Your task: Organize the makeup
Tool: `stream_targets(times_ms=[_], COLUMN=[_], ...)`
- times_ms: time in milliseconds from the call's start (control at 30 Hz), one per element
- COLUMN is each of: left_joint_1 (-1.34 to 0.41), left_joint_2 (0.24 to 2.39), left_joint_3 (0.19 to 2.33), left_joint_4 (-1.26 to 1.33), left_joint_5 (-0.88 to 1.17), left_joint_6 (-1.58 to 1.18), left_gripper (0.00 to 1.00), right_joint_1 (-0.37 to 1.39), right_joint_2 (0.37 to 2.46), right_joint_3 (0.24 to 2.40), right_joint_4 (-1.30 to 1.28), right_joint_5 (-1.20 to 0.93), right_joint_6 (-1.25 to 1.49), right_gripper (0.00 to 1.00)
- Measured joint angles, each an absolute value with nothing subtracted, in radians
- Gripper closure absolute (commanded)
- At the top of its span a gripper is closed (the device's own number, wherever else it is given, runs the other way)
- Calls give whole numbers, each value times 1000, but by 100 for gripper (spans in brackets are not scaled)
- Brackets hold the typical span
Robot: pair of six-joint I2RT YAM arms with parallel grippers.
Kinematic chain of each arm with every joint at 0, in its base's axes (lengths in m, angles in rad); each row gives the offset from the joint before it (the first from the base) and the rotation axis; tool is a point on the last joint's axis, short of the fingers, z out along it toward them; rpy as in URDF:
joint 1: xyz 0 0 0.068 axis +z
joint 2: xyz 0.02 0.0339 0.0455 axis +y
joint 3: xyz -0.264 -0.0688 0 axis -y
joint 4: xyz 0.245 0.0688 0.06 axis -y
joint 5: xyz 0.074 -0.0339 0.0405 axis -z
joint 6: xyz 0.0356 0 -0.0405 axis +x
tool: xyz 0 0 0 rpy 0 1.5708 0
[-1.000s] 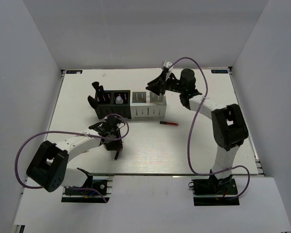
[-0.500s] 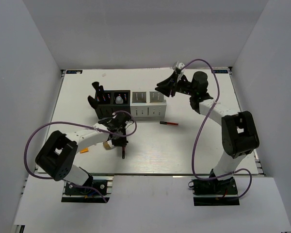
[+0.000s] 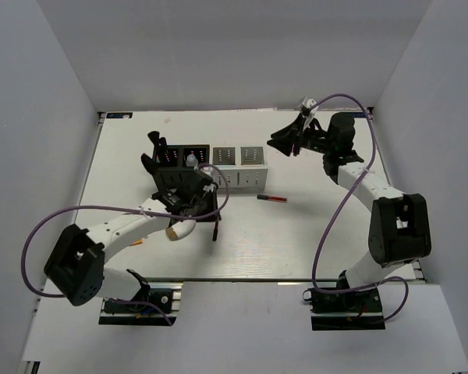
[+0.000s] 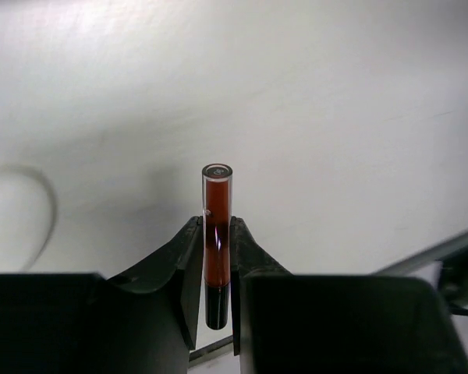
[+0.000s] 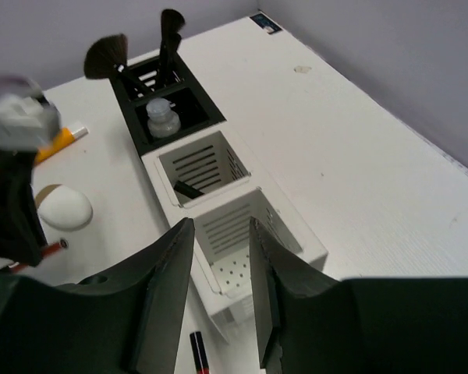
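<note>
The white box's section beside the black box has another stick inside, so next I will raise my left gripper outward over that section and release the red-and-black stick.
My left gripper (image 3: 209,207) is shut on a slim red-and-black stick (image 3: 217,226), held off the table just in front of the black organizer box (image 3: 165,179); the left wrist view shows the stick (image 4: 217,226) pinched between the fingers. My right gripper (image 3: 279,143) is open and empty, above and right of the white organizer box (image 3: 238,181). A second stick (image 3: 272,198) lies on the table. Black brushes (image 5: 170,35) and a clear bottle (image 5: 162,117) stand in the black box. A white sponge (image 3: 180,230) and an orange tube (image 3: 136,241) lie near my left arm.
In the right wrist view, the white box (image 5: 242,234) has a dark stick (image 5: 189,189) in its far compartment, and its near compartment shows only a perforated floor. Grey walls enclose the table on three sides.
My left gripper has carried the stick right and back toward the organizer, uncovering the sponge. My right gripper has drawn away to the right from the white box.
</note>
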State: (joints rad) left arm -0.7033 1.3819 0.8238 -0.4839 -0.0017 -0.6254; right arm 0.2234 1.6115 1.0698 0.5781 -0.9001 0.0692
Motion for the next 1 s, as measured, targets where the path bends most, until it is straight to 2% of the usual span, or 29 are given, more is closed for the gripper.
stream_targets(times_ms=[33,100,167,200,433,767,800,833,1000], left_joint_1=[-703,-703,-703,-703,-699,-682,-682,-682,-680], left_joint_2=[1358,1329,1323,1324,1383,1537,1552,1568,1650], left_joint_3=[848,913,976,1008,1161,1165,1165,1165,1164], left_joint_4=[-470,-433,-385,-362,-162,147,165,183,273], left_joint_5=[13,39,54,61,33,-167,-187,-209,-308], left_joint_6=[-616,-599,-582,-571,-438,-215,-200,-186,-138], left_gripper=[100,100,100,100,100,100,100,100,100], right_joint_1=[214,195,172,161,114,98,98,98,98], right_joint_2=[1600,1583,1567,1557,1501,1424,1419,1414,1402], right_joint_3=[1070,1068,1057,1046,951,858,849,839,819], right_joint_4=[545,497,458,443,369,338,338,337,268], right_joint_5=[-899,-895,-891,-889,-886,-896,-897,-897,-899], right_joint_6=[58,33,8,-6,-65,-122,-127,-137,-222], right_gripper=[62,74,89,100,100,100,97,88,76])
